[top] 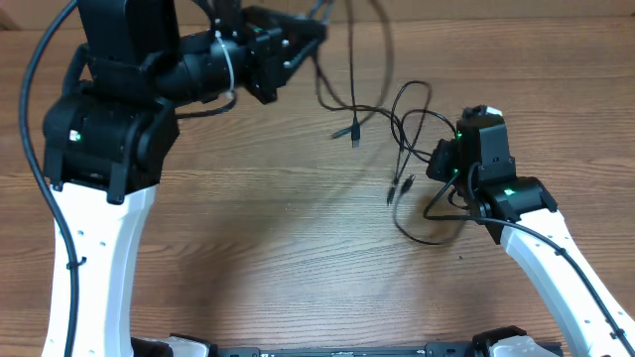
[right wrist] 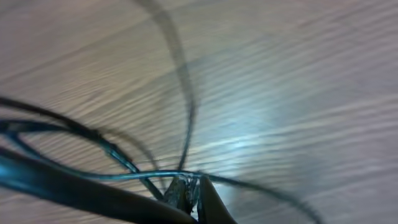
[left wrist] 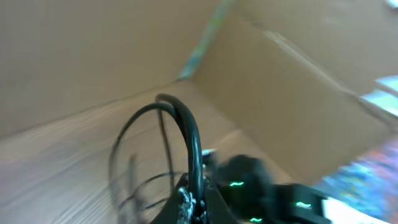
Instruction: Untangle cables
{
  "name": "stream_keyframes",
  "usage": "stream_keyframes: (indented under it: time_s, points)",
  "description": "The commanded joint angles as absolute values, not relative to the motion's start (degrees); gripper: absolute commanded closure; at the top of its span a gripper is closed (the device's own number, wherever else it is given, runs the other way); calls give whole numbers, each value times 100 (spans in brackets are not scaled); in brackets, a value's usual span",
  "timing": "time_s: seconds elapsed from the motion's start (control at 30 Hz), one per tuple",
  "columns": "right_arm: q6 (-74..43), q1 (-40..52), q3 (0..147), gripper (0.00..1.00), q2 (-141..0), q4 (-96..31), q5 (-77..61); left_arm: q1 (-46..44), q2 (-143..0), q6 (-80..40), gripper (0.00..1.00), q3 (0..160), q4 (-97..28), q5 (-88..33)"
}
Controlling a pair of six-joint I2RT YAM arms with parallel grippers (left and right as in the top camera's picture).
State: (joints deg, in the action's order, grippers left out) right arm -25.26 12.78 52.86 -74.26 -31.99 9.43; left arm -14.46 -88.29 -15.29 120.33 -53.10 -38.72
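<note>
Next, my left gripper draws its cable left in the overhead view, away from the loops, lowers and releases it, as bare tabletop lies below there.
Thin black cables [top: 402, 124] stretch in loose loops between my two grippers above the wooden table. My left gripper [top: 310, 38], at the top centre, is shut on a cable that loops up out of its jaws [left wrist: 189, 134]. Two small plug ends [top: 353, 133] hang below that strand. My right gripper [top: 439, 164], at the right, is shut on a thin cable [right wrist: 124, 176] that runs across its fingertips [right wrist: 189, 190]. More plug ends [top: 399, 186] and a loop [top: 425, 233] lie by the right gripper. Both wrist views are blurred.
The wooden table [top: 268, 248] fills the overhead view. The large left arm body [top: 104, 129] stands over the table's left side. The right arm [left wrist: 249, 180], with green lights, shows in the left wrist view. A cardboard wall [left wrist: 292, 81] stands behind.
</note>
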Motion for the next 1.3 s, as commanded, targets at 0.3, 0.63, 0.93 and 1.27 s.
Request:
stream_keyframes:
  time_s: [0.3, 0.63, 0.93, 1.27]
  points:
    - [-2375, 128, 6018, 96, -6788, -4005, 1719, -847, -8825, -1417, 96, 12075, -6976, 1483]
    - [-2200, -749, 7408, 96, -6755, -4705, 2499, -434, -8827, -1575, 96, 12075, -7150, 2884]
    - [-1918, -1212, 8012, 96, -6755, -4729, 2436, -255, -8833, -1653, 96, 12075, -7207, 2231]
    - [-1918, -1212, 8012, 96, -6761, -4799, 1610, -346, -9035, -1619, 87, 12073, -7218, -1031]
